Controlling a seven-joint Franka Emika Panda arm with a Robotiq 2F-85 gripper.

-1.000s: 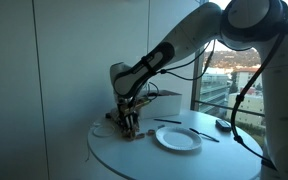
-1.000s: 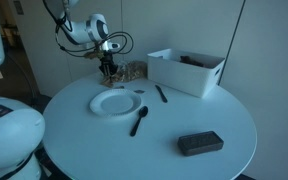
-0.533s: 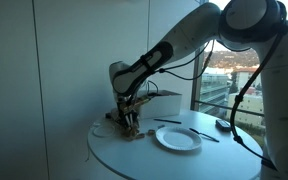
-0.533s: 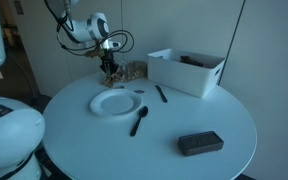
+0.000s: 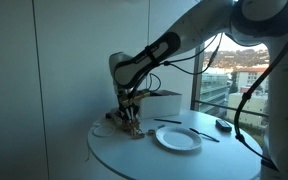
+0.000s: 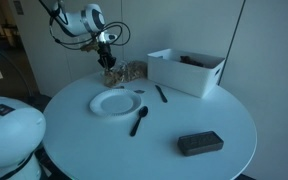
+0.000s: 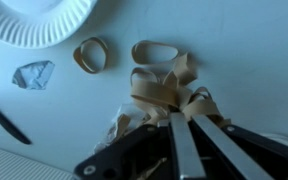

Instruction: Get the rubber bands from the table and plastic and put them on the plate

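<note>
The white paper plate is below my gripper and back toward the base. My gripper will next carry the tan rubber bands back over the plate's bare middle [image 6: 116, 102] [image 7: 31, 7], lower them and release them.
My gripper [image 7: 181, 118] is shut on a bunch of tan rubber bands [image 7: 164, 90], its two fingers pressed together with the bands hanging from the tips. Two more loose rubber bands [image 7: 91, 54] lie on the white table toward the white paper plate [image 7: 39, 20]. A crumpled piece of plastic [image 7: 34, 74] lies beside them. In both exterior views the gripper [image 5: 129, 118] [image 6: 110, 62] hangs over the pile at the table's edge, a short way from the plate [image 5: 178, 138] [image 6: 116, 102].
A white bin [image 6: 187, 70] stands at the back of the round table. A black spoon [image 6: 139, 120] and a second black utensil [image 6: 161, 93] lie beside the plate. A black whiteboard eraser [image 6: 200, 143] sits near the front. A window [image 5: 224, 70] is behind the table.
The gripper has risen a little from the pile with the rubber bands in it.
</note>
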